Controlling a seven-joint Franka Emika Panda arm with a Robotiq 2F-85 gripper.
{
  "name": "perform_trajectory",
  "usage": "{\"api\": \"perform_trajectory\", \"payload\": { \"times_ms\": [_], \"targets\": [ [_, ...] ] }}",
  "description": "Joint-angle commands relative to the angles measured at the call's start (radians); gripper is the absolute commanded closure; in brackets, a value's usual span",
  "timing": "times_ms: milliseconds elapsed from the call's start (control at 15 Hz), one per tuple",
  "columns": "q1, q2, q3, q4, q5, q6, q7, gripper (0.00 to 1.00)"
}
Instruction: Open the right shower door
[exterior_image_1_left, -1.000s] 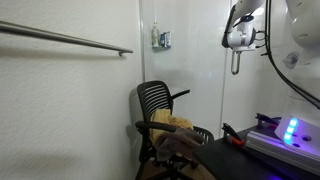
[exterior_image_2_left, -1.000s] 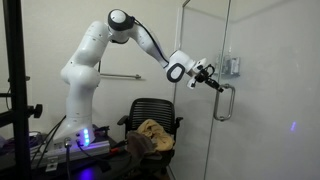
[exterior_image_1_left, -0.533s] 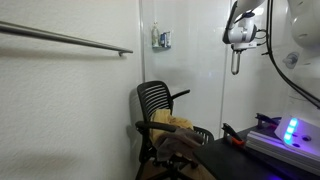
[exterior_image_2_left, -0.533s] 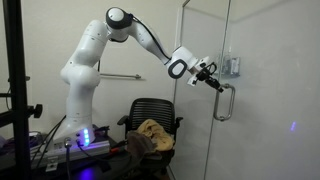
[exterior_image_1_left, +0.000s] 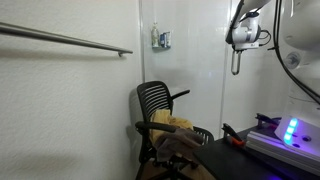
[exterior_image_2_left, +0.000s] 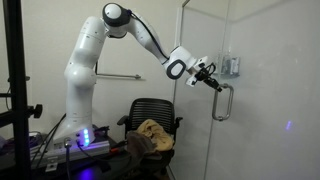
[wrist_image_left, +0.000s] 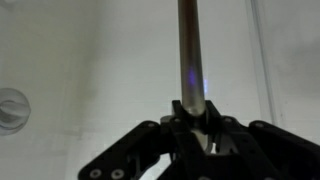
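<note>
My gripper is to move back toward the blue-lit base next, pull the vertical silver loop handle (exterior_image_2_left: 224, 103) along and then let go of it, because the door (exterior_image_2_left: 270, 90) is only slightly open.
The right shower door (exterior_image_2_left: 270, 90) is a tall pale glass panel with a vertical silver loop handle (exterior_image_2_left: 224, 103). It also shows its broad face in an exterior view (exterior_image_1_left: 223, 70), with the handle (exterior_image_1_left: 236, 62) beside the arm. My gripper (exterior_image_2_left: 213, 83) is at the top of the handle, shut on its bar. In the wrist view the handle bar (wrist_image_left: 190, 50) runs up from between my black fingers (wrist_image_left: 194, 112), which clamp it. The door stands slightly ajar from its frame.
A black mesh office chair (exterior_image_2_left: 150, 115) with a tan cloth (exterior_image_2_left: 152, 130) stands below the arm, also in an exterior view (exterior_image_1_left: 160, 105). A white panel carries a small grey-blue fixture (exterior_image_1_left: 161, 40). A wall rail (exterior_image_1_left: 70, 40) and a base with blue lights (exterior_image_1_left: 292, 130) are near.
The arm's shoulder and elbow have shifted slightly up and back. The gripper stays clamped on the handle, which has barely moved.
</note>
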Motion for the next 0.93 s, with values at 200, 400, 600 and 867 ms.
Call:
{"api": "perform_trajectory", "payload": {
  "times_ms": [200,400,600,867],
  "targets": [
    [-0.361,-0.281,0.414,-0.175,-0.120,-0.102,-0.015,0.94],
    [-0.528,-0.350,0.599,-0.208,-0.004,-0.208,-0.136,0.94],
    [-0.606,-0.419,0.669,-0.198,0.256,-0.360,-0.393,0.94],
    [-0.619,-0.501,0.564,-0.208,0.557,-0.597,-0.801,0.94]
  ]
}}
